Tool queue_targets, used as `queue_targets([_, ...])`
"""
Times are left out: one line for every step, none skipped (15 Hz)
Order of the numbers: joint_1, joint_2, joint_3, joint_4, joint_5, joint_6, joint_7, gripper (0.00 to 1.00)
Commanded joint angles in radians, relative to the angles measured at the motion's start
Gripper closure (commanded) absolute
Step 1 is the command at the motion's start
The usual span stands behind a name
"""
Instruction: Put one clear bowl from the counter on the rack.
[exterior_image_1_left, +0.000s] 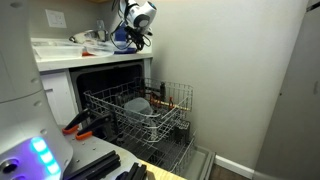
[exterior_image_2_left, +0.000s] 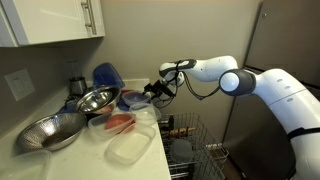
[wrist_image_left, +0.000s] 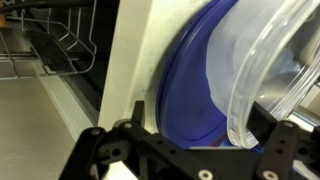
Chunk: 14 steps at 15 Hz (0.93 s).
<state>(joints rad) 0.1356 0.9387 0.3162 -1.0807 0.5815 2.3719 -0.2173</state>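
The robot's gripper will stay low over the end of the counter next and close its fingers on the clear bowl's rim, since that rim is already between them.
In the wrist view the clear bowl (wrist_image_left: 275, 50) fills the right side. Its frosted rim lies over a blue object (wrist_image_left: 190, 90) on the white counter (wrist_image_left: 130, 60). My gripper (wrist_image_left: 210, 128) is open. Its right finger is close beside the bowl's rim and its left finger is at the counter's edge. In both exterior views the gripper (exterior_image_1_left: 135, 38) (exterior_image_2_left: 152, 92) hangs low over the counter's end. The wire rack (exterior_image_1_left: 100, 100) (exterior_image_2_left: 195, 135) is pulled out of the open dishwasher below. I cannot tell whether a finger touches the bowl.
A pale grey domed dish (exterior_image_1_left: 140, 105) lies in the rack. On the counter (exterior_image_2_left: 60, 160) stand two metal bowls (exterior_image_2_left: 95, 100) (exterior_image_2_left: 48, 130), a container with red contents (exterior_image_2_left: 120, 123) and a flat clear lid (exterior_image_2_left: 128, 150). A wall stands to the right of the dishwasher.
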Motion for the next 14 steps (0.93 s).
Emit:
queue_targets([0.001,0.016,0.002,0.045,-0.052,-0.082,0.039,0.0])
queue_targets([0.011,0.011,-0.009,0.049,-0.077,-0.106,0.047,0.0])
queue_targets([0.022,0.003,-0.019,0.054,-0.112,-0.126,0.059,0.0])
queue_targets([0.026,0.001,-0.02,0.063,-0.138,-0.147,0.064,0.0])
queue_targets([0.04,-0.007,-0.04,0.068,-0.147,-0.171,0.06,0.09])
queue_targets([0.046,-0.006,-0.043,0.083,-0.166,-0.188,0.064,0.26])
queue_targets([0.054,-0.005,-0.051,0.097,-0.177,-0.204,0.063,0.33])
queue_targets([0.063,-0.004,-0.059,0.11,-0.187,-0.215,0.065,0.4])
queue_targets([0.069,-0.003,-0.065,0.122,-0.195,-0.228,0.064,0.47])
queue_targets([0.075,-0.003,-0.074,0.133,-0.202,-0.236,0.065,0.53])
queue_targets([0.081,-0.003,-0.082,0.142,-0.207,-0.243,0.066,0.59])
queue_targets([0.086,-0.003,-0.089,0.15,-0.213,-0.249,0.066,0.66])
queue_targets([0.09,-0.004,-0.097,0.157,-0.217,-0.255,0.067,0.72])
queue_targets([0.095,-0.004,-0.105,0.164,-0.22,-0.258,0.068,0.8])
